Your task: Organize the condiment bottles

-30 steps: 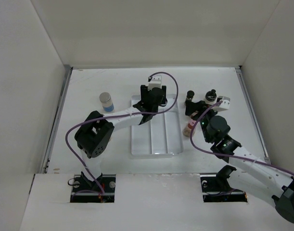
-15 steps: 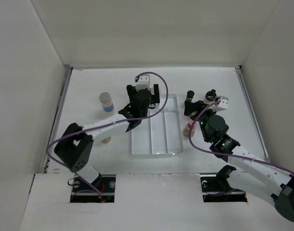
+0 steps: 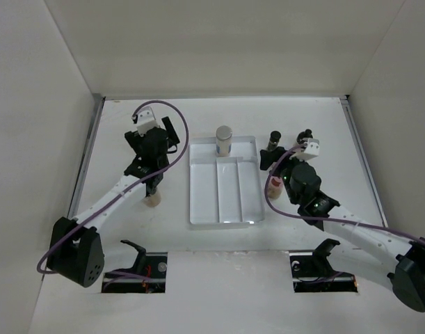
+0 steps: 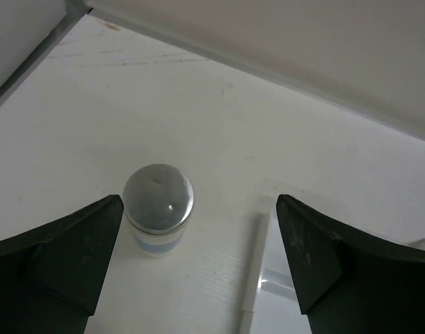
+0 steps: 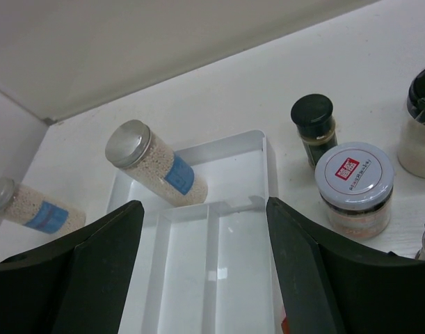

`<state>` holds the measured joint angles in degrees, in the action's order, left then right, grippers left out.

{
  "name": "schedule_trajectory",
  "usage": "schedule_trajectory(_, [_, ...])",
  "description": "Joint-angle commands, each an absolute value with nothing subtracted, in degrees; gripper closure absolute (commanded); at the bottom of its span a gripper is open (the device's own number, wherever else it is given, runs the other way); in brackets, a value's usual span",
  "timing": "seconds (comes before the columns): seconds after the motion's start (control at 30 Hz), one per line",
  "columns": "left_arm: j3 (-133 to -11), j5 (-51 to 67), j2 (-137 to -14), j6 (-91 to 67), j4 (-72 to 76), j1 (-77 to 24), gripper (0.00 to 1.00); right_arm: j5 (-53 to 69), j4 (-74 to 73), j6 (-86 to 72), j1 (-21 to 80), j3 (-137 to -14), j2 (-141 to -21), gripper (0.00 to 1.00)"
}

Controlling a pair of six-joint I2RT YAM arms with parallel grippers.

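I will lower my left gripper, shifting left in its wrist view, around the second jar's silver cap [image 4: 158,198], which sits below, nearer one open finger.
A silver-capped jar [image 3: 224,140] of beige grains with a blue label stands in the back compartment of the white divided tray [image 3: 226,209]; the right wrist view also shows it [image 5: 155,170]. My left gripper [image 3: 158,144] is open left of the tray, above a second silver-capped, blue-labelled jar [image 4: 158,209], which sits between the fingers untouched. That jar also shows in the right wrist view [image 5: 31,205]. My right gripper [image 3: 268,167] is open and empty at the tray's right side. Beside it stand a black-capped bottle [image 5: 313,125] and a white-lidded jar [image 5: 355,184].
A small beige jar [image 3: 151,200] sits under my left arm near the front left. Another black-capped bottle [image 3: 307,136] stands at the back right. A pink-capped jar [image 3: 273,186] sits by the tray's right rim. White walls enclose the table on three sides.
My left gripper moved left, off the tray and over the blue-labelled jar. The jar in the tray's back compartment is now uncovered and standing free. My right gripper shifted slightly left.
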<state>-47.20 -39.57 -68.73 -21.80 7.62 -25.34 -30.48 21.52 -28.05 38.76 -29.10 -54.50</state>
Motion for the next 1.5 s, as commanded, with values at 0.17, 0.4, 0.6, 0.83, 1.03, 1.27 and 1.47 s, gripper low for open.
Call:
schedule_trajectory(0.17, [-44.0,-42.3,-74.3,-23.7,11.6,-22.8,0.09,-28.2,24.6,-26.9,39.7,-31.9,-55.4,0.21])
schedule_trajectory(0.4, [-45.6,-41.8,-80.7,-23.4,16.1,-19.7,0.14,-28.1,24.5,-26.8,39.9,-32.3,-56.2,0.20])
schedule_trajectory(0.6, [-47.5,-40.7,-84.5,-22.8,19.1,-18.7,0.30,-28.0,24.2,-26.5,40.1,-32.5,-56.4,0.20])
schedule_trajectory(0.83, [-47.5,-42.3,-80.9,-19.9,20.0,-21.2,0.64,-28.0,24.5,-26.5,40.4,-32.5,-57.0,0.20])
schedule_trajectory(1.03, [-49.7,-41.8,-75.5,-18.5,20.0,-27.3,0.66,-28.2,24.6,-26.4,40.5,-32.5,-57.1,0.20])
schedule_trajectory(1.27, [-54.5,-38.9,-78.4,-19.2,20.1,-34.2,0.66,-28.1,24.4,-26.5,40.5,-32.3,-56.2,0.20])
schedule_trajectory(1.47, [-57.3,-37.7,-84.7,-19.1,23.6,-37.2,0.65,-28.0,24.3,-26.4,40.6,-32.5,-56.2,0.20])
